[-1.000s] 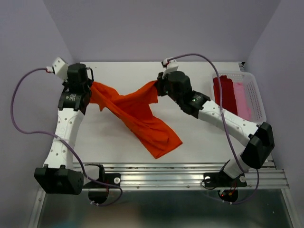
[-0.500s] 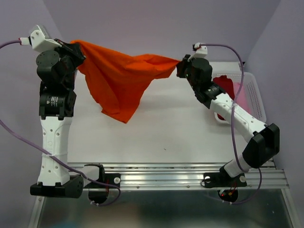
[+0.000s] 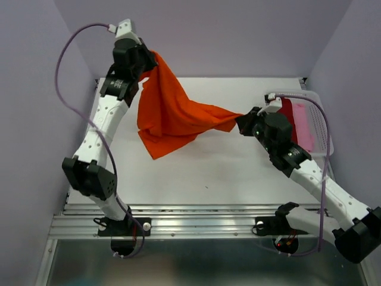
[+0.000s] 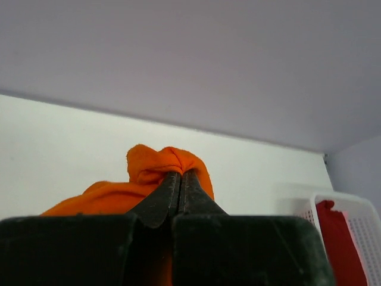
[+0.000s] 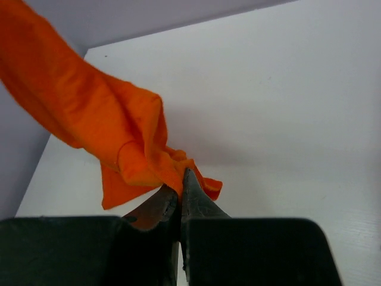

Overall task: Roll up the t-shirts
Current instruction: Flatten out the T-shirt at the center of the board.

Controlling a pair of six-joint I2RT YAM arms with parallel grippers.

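The patch of bare table [image 3: 243,157] beside the basket is clear. My right gripper will next move down and slightly back to release its end of the t-shirt there.
A bright orange t-shirt [image 3: 169,113] hangs stretched between both arms above the white table. High at the back left, my left gripper [image 3: 149,56] is shut on one end of it; the pinched cloth [image 4: 166,164] bulges past the fingertips. My right gripper [image 3: 239,124] is shut on the other end, lower and to the right, with the cloth [image 5: 128,143] trailing off to the upper left in the right wrist view. The shirt's lowest corner lies toward the table's left middle. A dark red t-shirt [image 3: 290,116] and a pale pink one [image 3: 303,128] lie in the basket.
A white mesh basket [image 3: 321,128] stands at the table's right edge, partly behind the right arm, and also shows in the left wrist view [image 4: 360,223]. The back wall is close behind the left gripper. Bare white table [image 3: 208,173] lies under the shirt.
The left arm swung from the far left toward the back middle, carrying its end of the shirt high. The right gripper moved down and right toward the basket. The shirt's lower edge has come down on the table.
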